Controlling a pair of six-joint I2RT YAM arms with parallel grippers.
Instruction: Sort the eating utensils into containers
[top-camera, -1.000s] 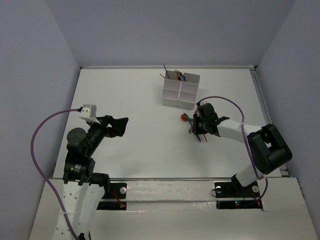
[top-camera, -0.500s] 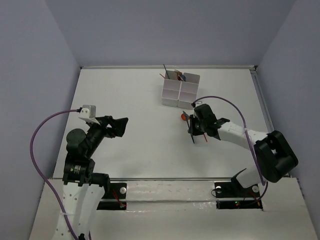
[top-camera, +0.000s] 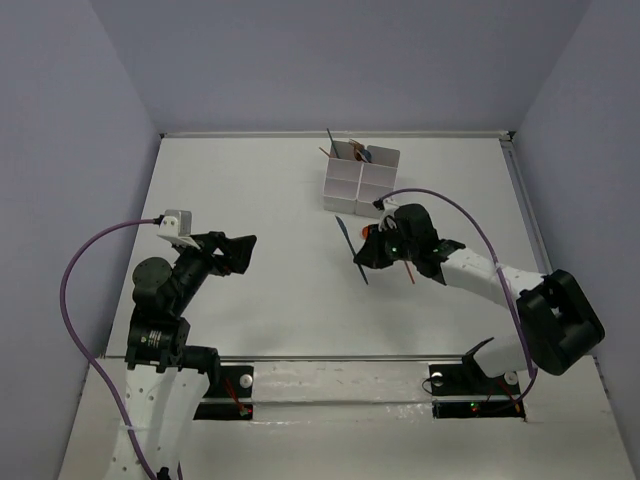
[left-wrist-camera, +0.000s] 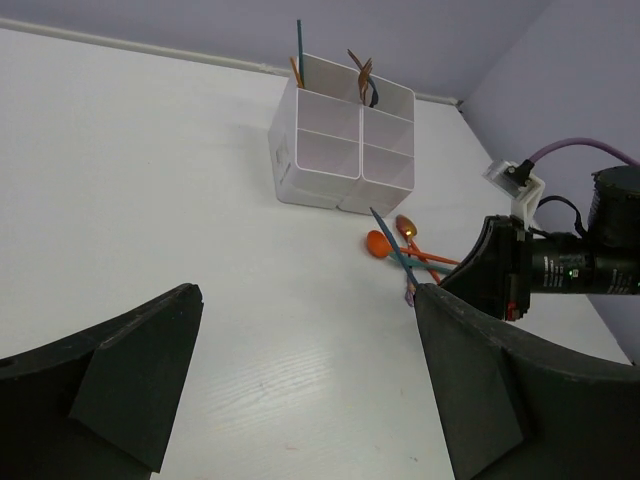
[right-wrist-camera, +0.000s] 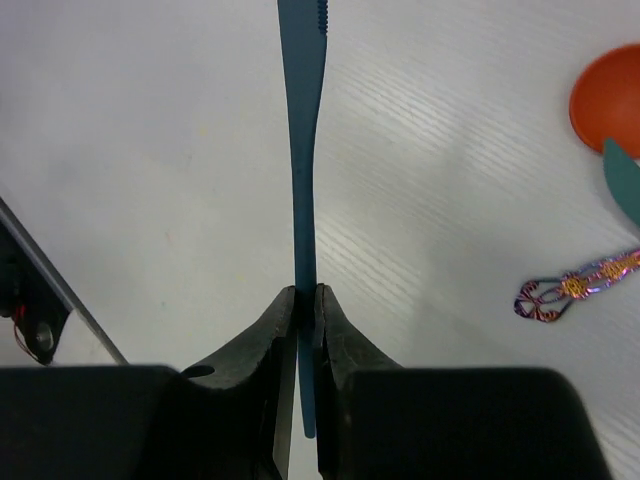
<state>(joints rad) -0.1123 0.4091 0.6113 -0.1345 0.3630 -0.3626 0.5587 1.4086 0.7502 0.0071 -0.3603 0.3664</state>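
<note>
The right gripper tilts up, rises outward over the container's empty front section (top-camera: 340, 187) next and releases. That section lies outward of the gripper and to its left in the top view.
My right gripper (top-camera: 363, 257) is shut on a dark teal-blue utensil (top-camera: 345, 235) and holds it above the table, just left of the loose pile. In the right wrist view the jaws (right-wrist-camera: 306, 292) pinch its handle near the end, and the utensil (right-wrist-camera: 303, 150) points straight away with its toothed tip at the top. Orange spoons (top-camera: 372, 232) lie on the table near the white container block (top-camera: 359, 182). The block's back compartments hold teal and orange-brown utensils (left-wrist-camera: 360, 72). My left gripper (top-camera: 246, 246) is open and empty, far to the left.
A small purple and gold patterned piece (right-wrist-camera: 572, 289) lies on the table beside an orange spoon bowl (right-wrist-camera: 606, 100) and a teal utensil end (right-wrist-camera: 626, 182). Purple cables (top-camera: 80, 260) loop off both arms. A rail runs along the table's right edge (top-camera: 522, 190).
My right gripper has moved left, away from the pile, with the teal-blue utensil in it; the utensil now sticks out toward the far left. The left arm has not moved.
</note>
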